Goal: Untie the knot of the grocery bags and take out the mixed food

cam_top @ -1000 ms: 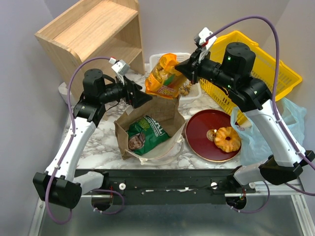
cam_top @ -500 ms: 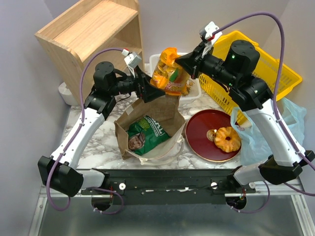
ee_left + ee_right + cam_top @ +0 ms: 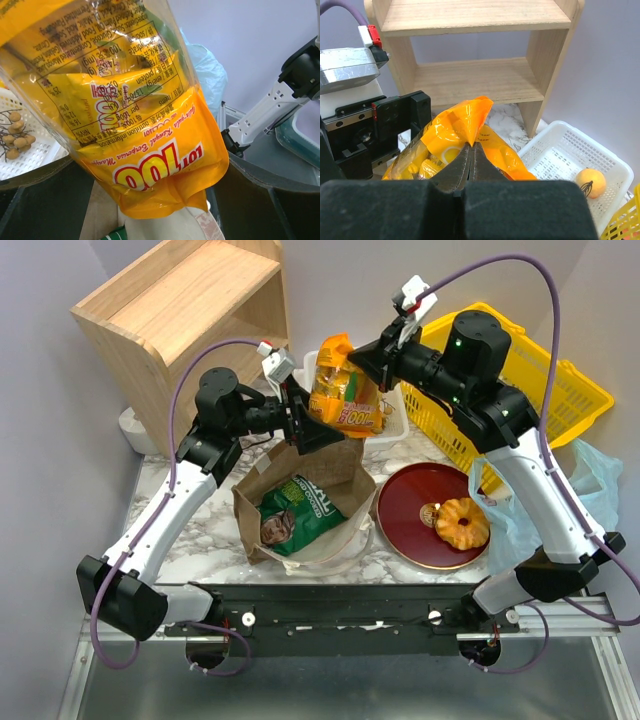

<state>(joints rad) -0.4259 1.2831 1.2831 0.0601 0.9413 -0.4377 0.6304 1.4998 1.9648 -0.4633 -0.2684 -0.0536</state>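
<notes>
The orange snack packet's bottom corner [image 3: 318,414] [image 3: 131,201] is already between the open fingers of my left gripper. The fingers will close on it next.
My right gripper [image 3: 362,352] [image 3: 472,145] is shut on the top seam of an orange snack packet [image 3: 346,400] [image 3: 447,132], which hangs above the brown paper bag [image 3: 340,468]. The left gripper [image 3: 318,428] [image 3: 150,200] is open, its fingers on either side of the packet's [image 3: 150,130] lower end without pinching it. A green snack packet [image 3: 298,512] lies inside the paper bag. The ring pastry [image 3: 462,522] rests on a red plate [image 3: 410,495]. The light blue plastic bag [image 3: 592,475] [image 3: 207,65] lies slack at the right; its knot is out of view.
A white basket [image 3: 555,160] behind the paper bag holds an orange fruit [image 3: 590,182] and a brown stemmed bunch [image 3: 15,135]. The yellow basket [image 3: 565,380] stands at the back right. A wooden shelf [image 3: 190,300] [image 3: 475,75] stands at the back left.
The left gripper has swung up and to the right until its open fingers flank the packet's lower end. The right gripper has raised the packet slightly and shifted it left.
</notes>
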